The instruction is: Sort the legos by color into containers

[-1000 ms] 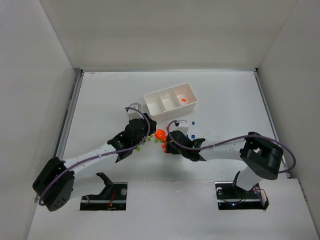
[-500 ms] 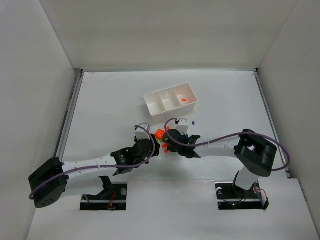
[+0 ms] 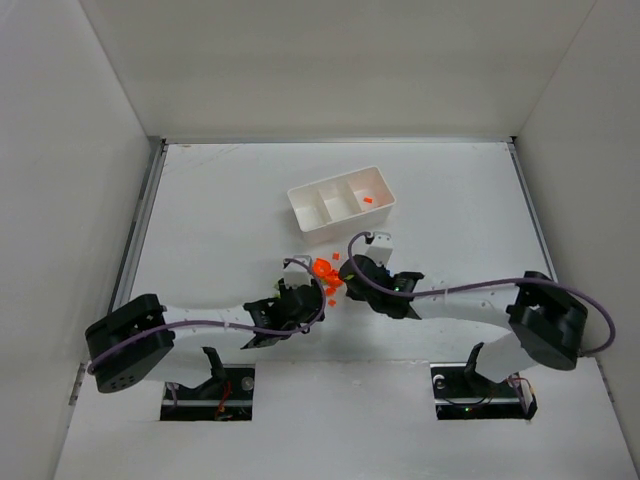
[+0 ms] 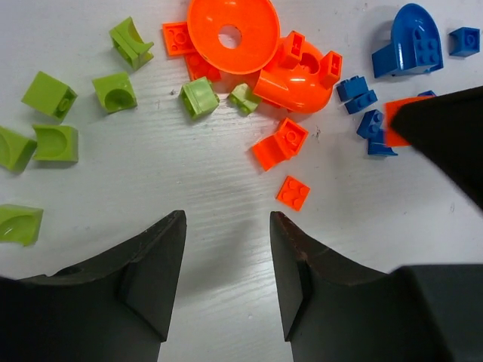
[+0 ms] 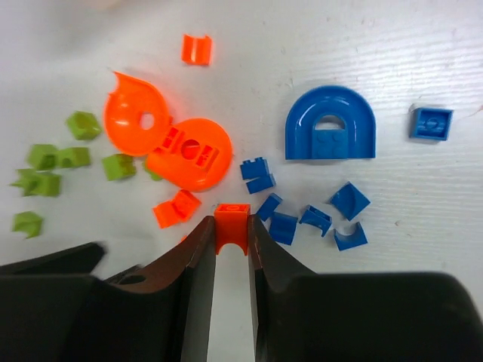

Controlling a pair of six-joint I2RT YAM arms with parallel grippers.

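My right gripper rises outward over the section with the orange brick [image 3: 368, 192] next and releases the orange arch brick there, since that section lies outward of the gripper.
The legos lie in a loose pile [image 3: 325, 275] between my two grippers: orange discs [image 5: 189, 154], a blue arch [image 5: 330, 124], small blue bricks [image 5: 302, 211] and yellow-green bricks [image 4: 49, 94]. My right gripper [image 5: 231, 226] is shut on a small orange arch brick [image 5: 232, 220] at the pile's near edge; it also shows in the top view [image 3: 340, 287]. My left gripper [image 4: 226, 217] is open and empty, just short of a small orange plate [image 4: 293, 192]; it also shows in the top view [image 3: 308, 292]. The white tray [image 3: 312, 224] stands behind, with one orange brick [image 3: 368, 200] in its right compartment.
The right gripper's dark finger [image 4: 453, 136] reaches into the left wrist view from the right, close to the blue bricks. A large blue rounded piece [image 4: 411, 41] lies at the pile's far right. White walls enclose the table on three sides.
My left gripper has pulled back toward the near edge and swung right to the near side of the pile. My right gripper has shifted a little to the right at the pile.
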